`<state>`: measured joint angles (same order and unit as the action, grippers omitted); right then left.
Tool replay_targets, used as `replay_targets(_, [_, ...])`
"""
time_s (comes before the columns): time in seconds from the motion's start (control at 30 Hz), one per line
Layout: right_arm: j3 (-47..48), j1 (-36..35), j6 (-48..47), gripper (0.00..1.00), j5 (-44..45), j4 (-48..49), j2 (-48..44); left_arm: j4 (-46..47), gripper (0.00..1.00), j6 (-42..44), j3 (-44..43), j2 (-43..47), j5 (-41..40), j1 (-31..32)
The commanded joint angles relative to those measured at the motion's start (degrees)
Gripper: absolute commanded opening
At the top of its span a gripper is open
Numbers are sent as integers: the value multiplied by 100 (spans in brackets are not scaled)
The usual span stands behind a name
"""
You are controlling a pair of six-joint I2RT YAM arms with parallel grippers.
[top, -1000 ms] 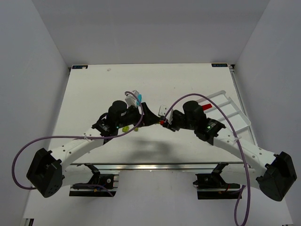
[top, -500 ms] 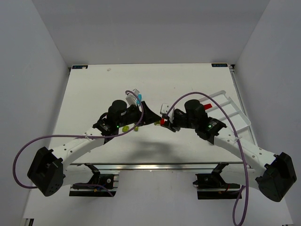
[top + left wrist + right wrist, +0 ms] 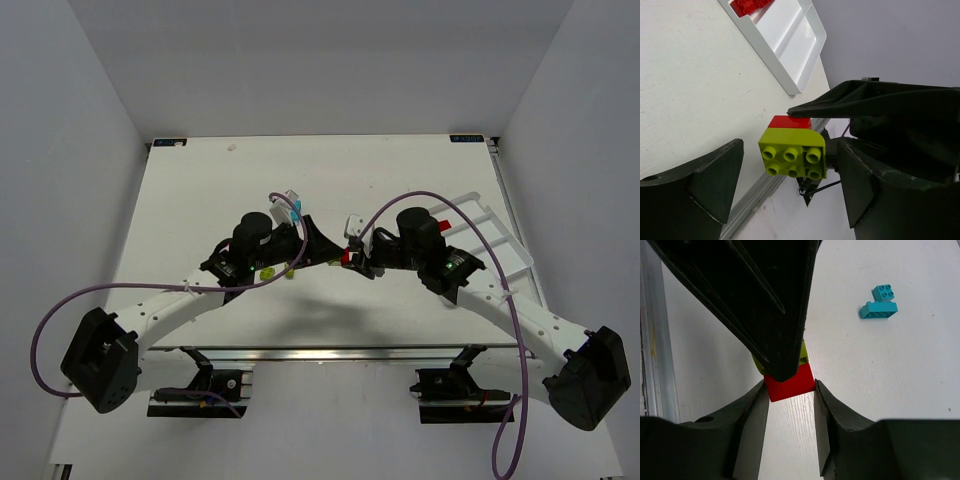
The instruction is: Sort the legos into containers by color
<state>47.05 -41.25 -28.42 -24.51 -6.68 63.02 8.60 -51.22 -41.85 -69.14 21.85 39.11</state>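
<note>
Next, my right gripper moves outward, to its right in the top view, over the red brick's compartment and down. It releases red beside red.
My right gripper is shut on a small red brick that is stuck to a lime green brick, and holds both above the table. My left gripper is open, its jaws on either side of the lime brick with gaps. The two grippers meet tip to tip at mid table, the left gripper just left of the right one. Cyan bricks lie on the table behind. The white tray stands at the right with a red brick in one compartment.
Two lime green bricks lie on the table under my left wrist. A cyan brick lies just behind my left gripper. Purple cables loop over both arms. A metal rail runs along the near table edge.
Both wrists have shifted slightly to the right. The red brick stays in my right gripper, and the left gripper's jaws are a little closer together.
</note>
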Motion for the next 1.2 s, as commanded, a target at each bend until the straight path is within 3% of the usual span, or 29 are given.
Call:
replay_targets(0.0, [226,21,179,0,-273,149,-115,194,83,-63,-17,-55,118,17])
replay_targets(0.43, [77,91,197,0,60,334,-132,326,71,-160,-25,-73,197,17])
replay_targets(0.77, [-29,285,171,0,114,395,-203,99,33,-81,-43,23,118,-35])
replay_targets(0.93, [-134,425,30,0,122,351,-282,-209,26,50,-139,155,-57,-106])
replay_targets(1.17, [-292,618,-146,0,166,307,-361,-456,24,192,-245,261,-137,-334])
